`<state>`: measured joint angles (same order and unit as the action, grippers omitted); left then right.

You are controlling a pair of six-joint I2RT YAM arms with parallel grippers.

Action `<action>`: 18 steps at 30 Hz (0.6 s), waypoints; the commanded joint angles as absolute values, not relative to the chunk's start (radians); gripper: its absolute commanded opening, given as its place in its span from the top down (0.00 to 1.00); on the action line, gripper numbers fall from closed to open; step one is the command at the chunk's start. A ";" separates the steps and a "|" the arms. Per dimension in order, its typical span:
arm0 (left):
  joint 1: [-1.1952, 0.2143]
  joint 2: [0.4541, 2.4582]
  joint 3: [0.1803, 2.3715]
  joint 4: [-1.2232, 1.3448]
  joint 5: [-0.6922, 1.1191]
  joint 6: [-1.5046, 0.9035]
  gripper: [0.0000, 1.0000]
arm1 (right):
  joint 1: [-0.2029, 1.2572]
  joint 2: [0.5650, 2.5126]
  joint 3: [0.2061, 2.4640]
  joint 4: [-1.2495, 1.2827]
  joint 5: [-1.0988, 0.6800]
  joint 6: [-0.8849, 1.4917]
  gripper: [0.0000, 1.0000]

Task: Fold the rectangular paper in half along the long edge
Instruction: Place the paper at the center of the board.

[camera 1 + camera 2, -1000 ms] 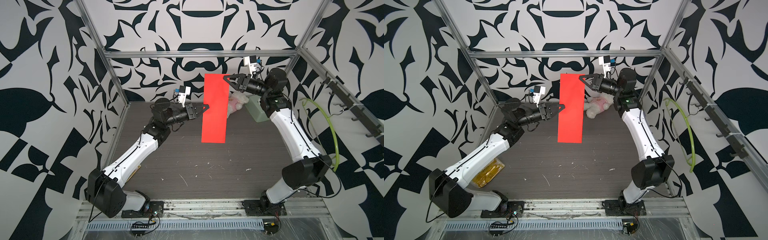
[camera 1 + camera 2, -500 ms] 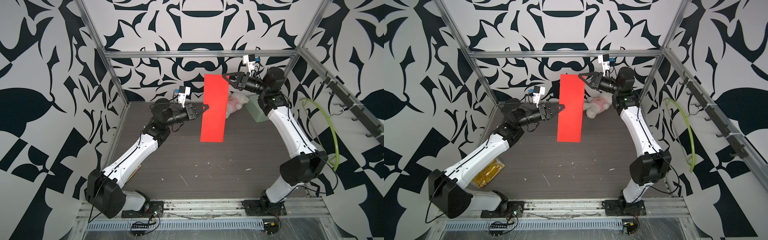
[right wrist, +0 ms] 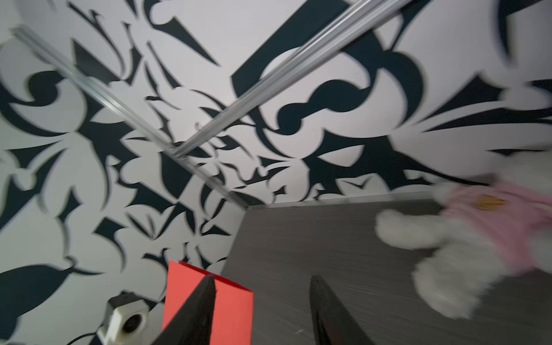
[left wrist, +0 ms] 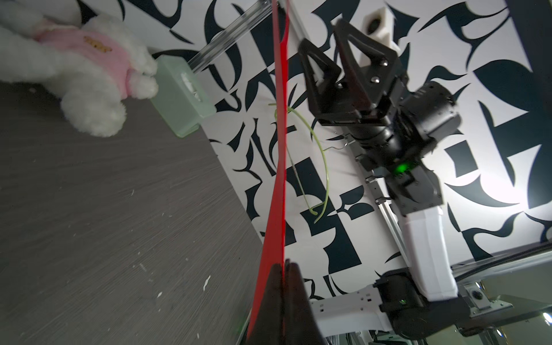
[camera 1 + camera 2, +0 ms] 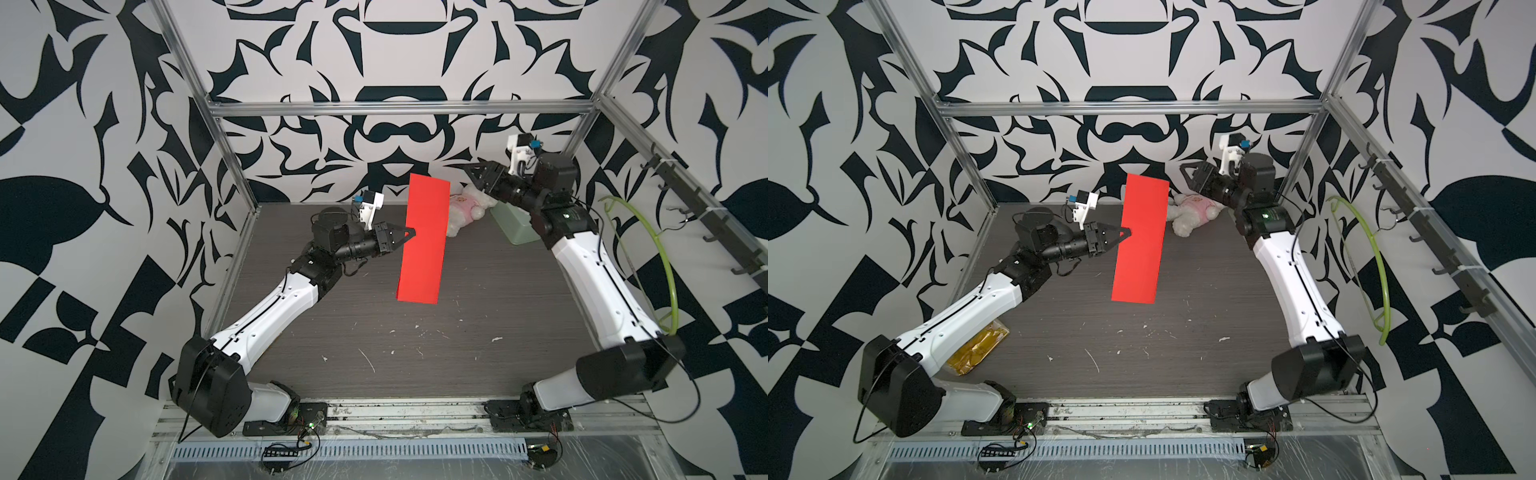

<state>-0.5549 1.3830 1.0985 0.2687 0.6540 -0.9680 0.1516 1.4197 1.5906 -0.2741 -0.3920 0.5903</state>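
Observation:
My left gripper needs to lower the raised paper flat, tipping the gripper's fingers downward, and release the paper's edge there, since bare tabletop lies below the gripper and paper.
The rectangular paper is a bright red sheet that hangs upright above the table, long side vertical and slightly tilted. My left gripper is shut on the paper's left edge, about halfway up. The left wrist view shows the paper edge-on, and two layers seem to lie together. My right gripper stands open to the right of the paper's top corner, apart from it and with nothing between its fingers. Behind one finger the paper shows.
A white plush bear in pink lies at the back of the table. Beside it is a pale green box. A green hanger hangs on the right wall. A yellow packet lies under the left arm.
My right gripper has opened, let go of the paper's top right corner and drawn back to the right. The paper now hangs from the left gripper alone, slightly tilted.

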 commanded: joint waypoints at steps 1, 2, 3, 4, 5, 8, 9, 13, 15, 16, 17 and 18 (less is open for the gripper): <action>-0.557 1.449 1.028 0.239 0.675 -0.973 1.00 | 0.156 1.330 1.571 -0.401 -0.112 0.429 0.45; -0.561 1.485 1.002 0.275 0.699 -1.004 1.00 | 0.161 1.328 1.563 -0.427 -0.110 0.423 0.45; -0.564 1.528 0.976 0.328 0.724 -1.038 1.00 | 0.169 1.324 1.551 -0.451 -0.102 0.415 0.44; -0.567 1.566 0.957 0.363 0.735 -1.062 1.00 | 0.177 1.318 1.533 -0.467 -0.085 0.408 0.43; -0.572 1.609 0.937 0.400 0.747 -1.081 1.00 | 0.193 1.308 1.508 -0.473 -0.064 0.395 0.42; -0.576 1.733 0.919 0.408 0.742 -1.080 1.00 | 0.274 1.282 1.428 -0.497 0.066 0.345 0.42; -0.576 1.768 0.925 0.393 0.743 -1.071 1.00 | 0.303 1.276 1.402 -0.506 0.109 0.336 0.42; -0.576 1.825 0.984 0.232 0.723 -0.958 1.00 | 0.382 1.247 1.305 -0.511 0.210 0.328 0.42; -0.577 1.837 1.032 0.129 0.711 -0.883 1.00 | 0.417 1.229 1.252 -0.506 0.260 0.341 0.42; -0.576 1.841 1.056 0.074 0.697 -0.852 1.00 | 0.426 1.221 1.228 -0.498 0.271 0.346 0.42; -0.576 1.846 1.080 0.017 0.679 -0.814 1.00 | 0.435 1.213 1.201 -0.489 0.279 0.347 0.42; -0.577 1.852 1.106 -0.030 0.663 -0.781 1.00 | 0.440 1.210 1.182 -0.485 0.286 0.355 0.42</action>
<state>-0.5728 1.8462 1.0275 0.1295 0.6926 -0.9234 0.4290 1.2659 1.2049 -0.5121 0.1806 0.3618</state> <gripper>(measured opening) 0.046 0.577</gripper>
